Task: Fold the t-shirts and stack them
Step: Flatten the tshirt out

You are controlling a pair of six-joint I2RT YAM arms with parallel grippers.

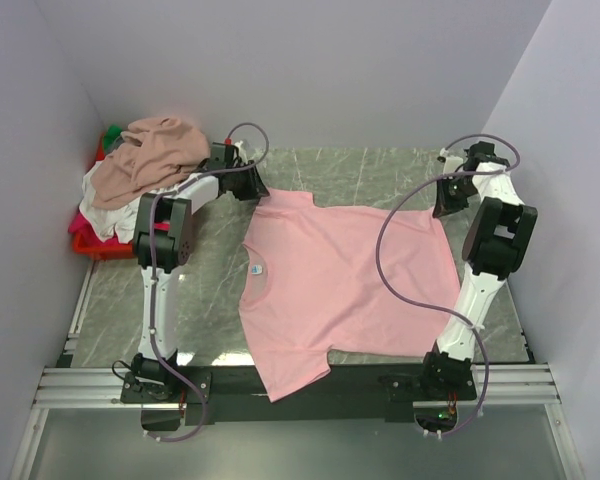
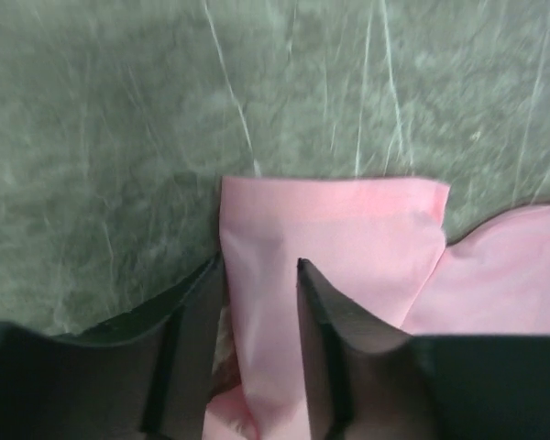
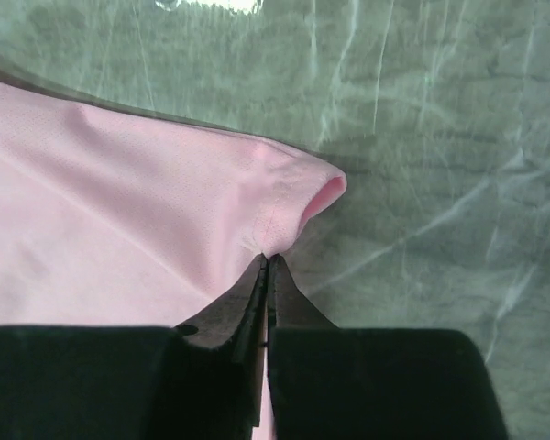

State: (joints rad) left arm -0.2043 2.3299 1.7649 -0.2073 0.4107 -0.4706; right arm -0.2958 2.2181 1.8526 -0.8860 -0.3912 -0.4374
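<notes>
My left gripper moves outward along the far sleeve's edge onto its corner nearest the basket [image 2: 230, 189] next, since my fingers are still short of that corner.
A light pink t-shirt [image 1: 340, 280] lies spread flat on the marble table, its neck label [image 1: 257, 268] facing left. Its near sleeve hangs over the front edge. My left gripper [image 1: 252, 186] is at the far sleeve. In the left wrist view its fingers stand apart [image 2: 259, 264] with the pink sleeve [image 2: 330, 220] between them. My right gripper [image 1: 446, 203] is at the shirt's far right corner. In the right wrist view it [image 3: 267, 258] is shut on a pinch of the pink cloth [image 3: 147, 220].
A red basket [image 1: 95, 248] stands at the far left against the wall. It holds a heap of shirts: tan [image 1: 155, 150] on top, white [image 1: 105, 205], magenta [image 1: 80, 222] and green [image 1: 110, 135]. Walls close in on the left, back and right.
</notes>
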